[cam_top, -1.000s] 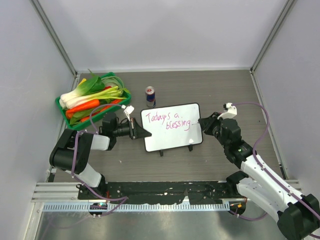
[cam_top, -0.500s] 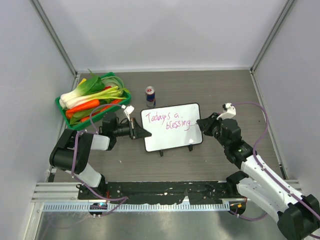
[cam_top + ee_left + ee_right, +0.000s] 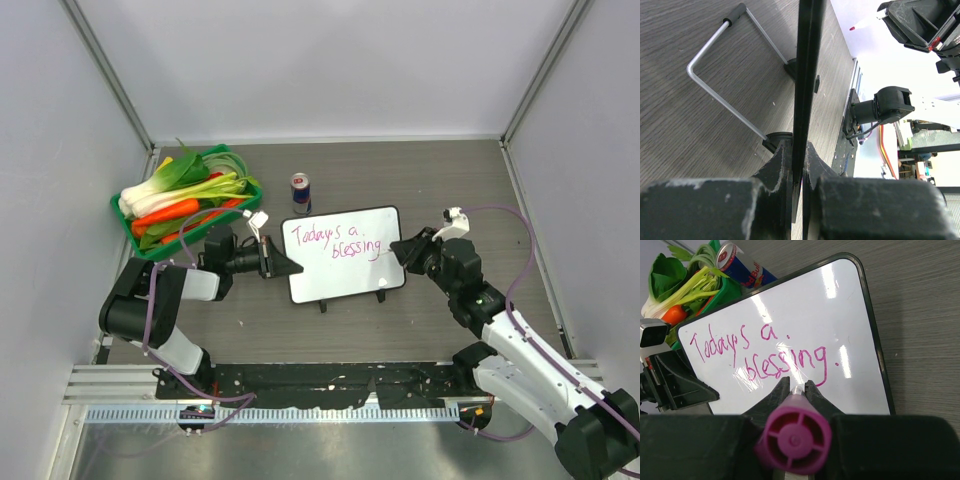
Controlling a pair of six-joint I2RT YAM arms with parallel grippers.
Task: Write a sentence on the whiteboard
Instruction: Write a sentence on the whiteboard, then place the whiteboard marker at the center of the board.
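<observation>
My right gripper is to move back and down next, to the bare tabletop by the nearer black foot point(image 3: 388, 313), and release the marker, because the sentence ends with its period.
The whiteboard point(image 3: 345, 270) stands mid-table on small black feet, with the pink sentence point(image 3: 333, 240) "Today's a blessing." in two lines; both also show in the right wrist view, the board point(image 3: 790, 310) and the words point(image 3: 785, 360). My left gripper point(image 3: 283, 265) is shut on the whiteboard's left edge, seen edge-on in the left wrist view point(image 3: 805, 75). My right gripper point(image 3: 402, 247) is shut on a pink marker point(image 3: 794, 432) at the board's right edge. The marker's tip point(image 3: 853, 28) is just off the surface.
A green basket point(image 3: 137, 227) of vegetables sits at the back left. A drink can point(image 3: 300, 190) stands just behind the board. A wire stand point(image 3: 725, 82) props the board from behind. Grey walls close in the table on three sides.
My right gripper with the marker has moved slightly left, further in over the board. The left gripper and the board have not moved.
</observation>
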